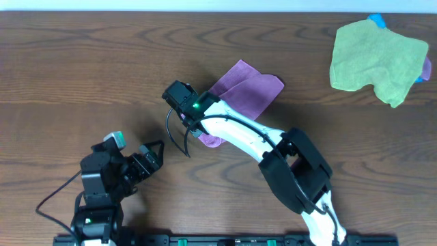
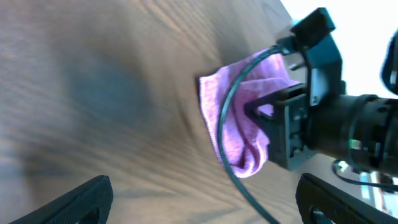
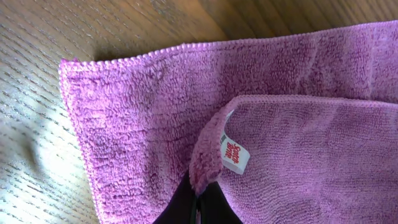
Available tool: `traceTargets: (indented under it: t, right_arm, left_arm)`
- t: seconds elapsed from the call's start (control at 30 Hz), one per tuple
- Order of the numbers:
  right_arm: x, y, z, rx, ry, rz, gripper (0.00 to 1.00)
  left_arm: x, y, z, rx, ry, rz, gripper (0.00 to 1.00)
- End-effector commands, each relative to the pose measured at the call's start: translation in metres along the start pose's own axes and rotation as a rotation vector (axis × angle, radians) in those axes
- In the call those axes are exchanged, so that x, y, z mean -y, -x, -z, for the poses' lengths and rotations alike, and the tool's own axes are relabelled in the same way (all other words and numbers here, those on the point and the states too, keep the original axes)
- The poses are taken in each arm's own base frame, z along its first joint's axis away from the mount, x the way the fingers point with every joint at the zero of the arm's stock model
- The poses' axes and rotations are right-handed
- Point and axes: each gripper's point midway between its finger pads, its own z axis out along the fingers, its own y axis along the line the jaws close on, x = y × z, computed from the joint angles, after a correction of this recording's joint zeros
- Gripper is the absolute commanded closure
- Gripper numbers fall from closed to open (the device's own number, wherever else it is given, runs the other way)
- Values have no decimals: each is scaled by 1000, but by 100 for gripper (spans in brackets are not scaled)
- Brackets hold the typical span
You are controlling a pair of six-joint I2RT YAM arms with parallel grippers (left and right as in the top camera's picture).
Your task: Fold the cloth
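The cloth's layers lie crooked, so my right gripper needs to pull back and to its right in the overhead view, over the near part of the tabletop, and let go.
The purple cloth (image 1: 251, 87) lies partly folded on the wooden table, one layer lapped over another. It also shows in the left wrist view (image 2: 239, 124) and fills the right wrist view (image 3: 137, 112). My right gripper (image 1: 201, 111) (image 3: 199, 200) is shut on a folded-over corner of the cloth, beside its white tag (image 3: 235, 154), at the cloth's left side. My left gripper (image 1: 151, 158) (image 2: 205, 200) is open and empty, low over bare table to the lower left of the cloth, facing it and the right wrist.
A larger light-green cloth (image 1: 375, 58) lies at the back right, with a small blue item (image 1: 377, 20) showing at its top edge. A black cable (image 1: 176, 137) loops off the right wrist towards the left gripper. The table top (image 1: 82, 68) is dark wood.
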Motion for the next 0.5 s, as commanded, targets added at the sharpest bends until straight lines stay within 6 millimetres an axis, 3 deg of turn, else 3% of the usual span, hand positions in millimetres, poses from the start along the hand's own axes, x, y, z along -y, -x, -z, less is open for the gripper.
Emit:
traceTargets:
  t: [0.0,0.03,0.07,0.17,0.23,0.47]
  right_arm:
    - [5,14,26,62,-7,-55,99]
    - [8,17,33,75,-8,-64,99]
    - [11,19,38,87,-14,-78,99]
    - [22,23,53,119,-47,-121,99]
    - [26,25,63,135,-54,-130,99]
    - [42,17,84,130,-94,-188,99]
  left_arm:
    - [8,-7,-4,-51,-61,-19,2]
    - [6,-9,-6,-62,-54,-13,0]
    - [2,-11,-9,-78,-36,1,5]
    - [-9,-18,-17,-123,2,50,7]
    - [-14,-19,-24,-143,18,83,2]
    - [-15,-11,-47,-155,-5,212,0]
